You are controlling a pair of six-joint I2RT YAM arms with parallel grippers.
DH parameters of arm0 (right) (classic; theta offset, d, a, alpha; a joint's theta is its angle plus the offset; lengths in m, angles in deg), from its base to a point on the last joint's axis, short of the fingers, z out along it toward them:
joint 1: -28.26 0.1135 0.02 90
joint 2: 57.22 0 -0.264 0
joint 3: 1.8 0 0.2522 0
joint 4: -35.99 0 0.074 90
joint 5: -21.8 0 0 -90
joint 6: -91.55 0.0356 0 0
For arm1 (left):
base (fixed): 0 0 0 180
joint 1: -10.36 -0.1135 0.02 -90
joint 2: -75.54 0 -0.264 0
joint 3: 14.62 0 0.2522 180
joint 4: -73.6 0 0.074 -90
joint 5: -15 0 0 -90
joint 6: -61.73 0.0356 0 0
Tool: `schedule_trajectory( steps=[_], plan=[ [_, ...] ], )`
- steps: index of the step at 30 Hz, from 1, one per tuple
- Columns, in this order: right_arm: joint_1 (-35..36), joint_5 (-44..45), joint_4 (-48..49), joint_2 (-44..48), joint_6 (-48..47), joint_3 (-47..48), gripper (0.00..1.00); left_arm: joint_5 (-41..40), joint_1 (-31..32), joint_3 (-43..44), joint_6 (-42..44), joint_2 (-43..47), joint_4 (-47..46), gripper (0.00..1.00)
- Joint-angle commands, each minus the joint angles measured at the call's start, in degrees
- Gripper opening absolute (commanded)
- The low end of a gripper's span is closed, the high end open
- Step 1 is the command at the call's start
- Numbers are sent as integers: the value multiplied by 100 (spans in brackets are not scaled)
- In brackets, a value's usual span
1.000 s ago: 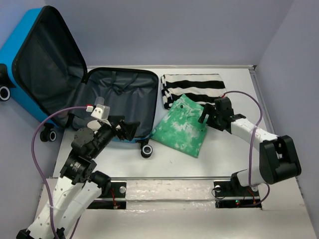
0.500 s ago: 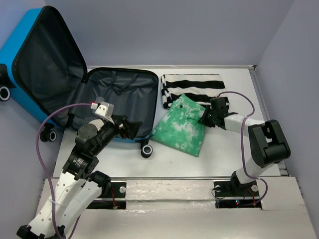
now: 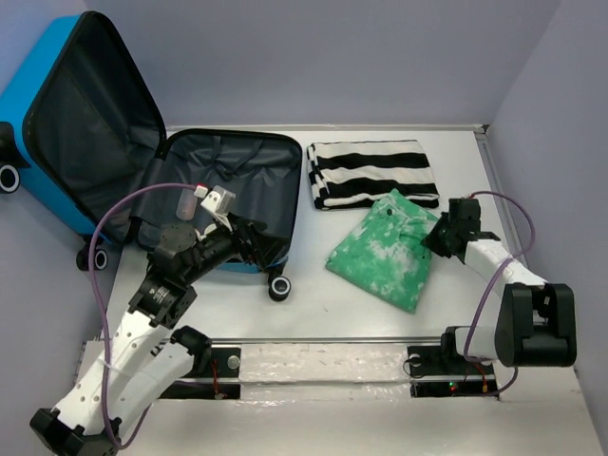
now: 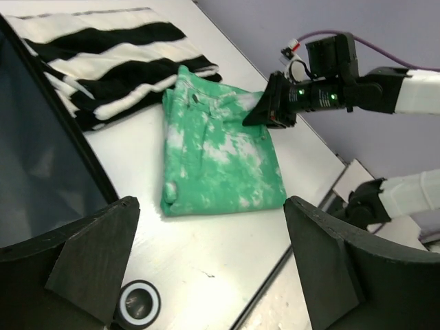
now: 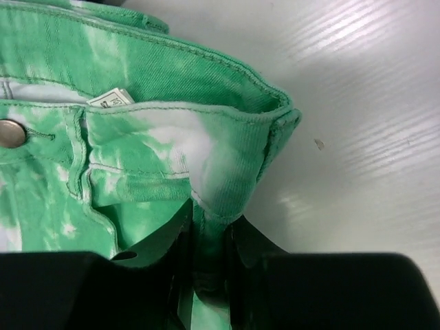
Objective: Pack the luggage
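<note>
The robot's right gripper holds the opposite side of the trousers, so the left gripper will next go to the right in the top view and down onto the trousers' corner nearest the luggage.
The luggage (image 3: pixel 57 104) lies open at the left, its blue lid leaning back and its black-lined tray (image 3: pixel 237 176) flat on the table. Folded green tie-dye trousers (image 3: pixel 385 252) lie right of it. My right gripper (image 3: pixel 439 237) is shut on their waistband; in the right wrist view the green cloth (image 5: pixel 137 137) is pinched between the jaws (image 5: pixel 210 240). My left gripper (image 3: pixel 256 242) hangs open over the tray's front edge. Its wrist view looks past the fingers (image 4: pixel 213 275) at the trousers (image 4: pixel 220 158) and the right gripper (image 4: pixel 265 110).
A folded black-and-white striped garment (image 3: pixel 370 173) lies at the back, just beyond the trousers. One suitcase wheel (image 3: pixel 277 288) rests on the white table (image 3: pixel 332 304). Grey walls close the back and right side. A metal rail runs along the near edge.
The right gripper has shut on the trousers' waistband and dragged them right and nearer, still overlapping the striped garment's front edge. The left gripper has shifted slightly right, staying open.
</note>
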Motion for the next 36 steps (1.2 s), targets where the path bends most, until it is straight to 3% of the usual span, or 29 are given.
schedule_trajectory(
  steps=[1,2,3,6,10,13,17,22,26,36],
  plan=[
    [-530,-147,-327,494,-395,60,32,-131,513,338,-167,-283,-240,97],
    [-635,-95,-432,574,-431,69,42,-308,689,356,-175,-353,-231,97],
    [-706,-112,-450,653,-423,69,63,-510,1117,399,-175,-441,-205,97],
    [-707,-104,-441,689,-379,104,88,-1519,2110,583,-158,-1072,-117,97],
    [-917,20,-389,426,-309,148,90,-3397,3132,1023,-131,-2074,216,99],
    [-918,-347,-91,153,-160,122,91,-4358,3634,1401,-105,-2866,463,99],
    [-918,-639,235,-242,-62,87,90,-4414,3618,1525,-44,-3579,191,99],
    [-918,-1070,674,-594,69,-27,82,-4388,3363,1894,62,-4667,94,99],
    [-918,-1298,920,-630,52,-150,78,-3897,2898,2034,105,-5266,-73,99],
    [-918,-1395,1088,-472,-62,-379,78,-2762,2642,2711,115,-6874,-372,99]
  ],
)
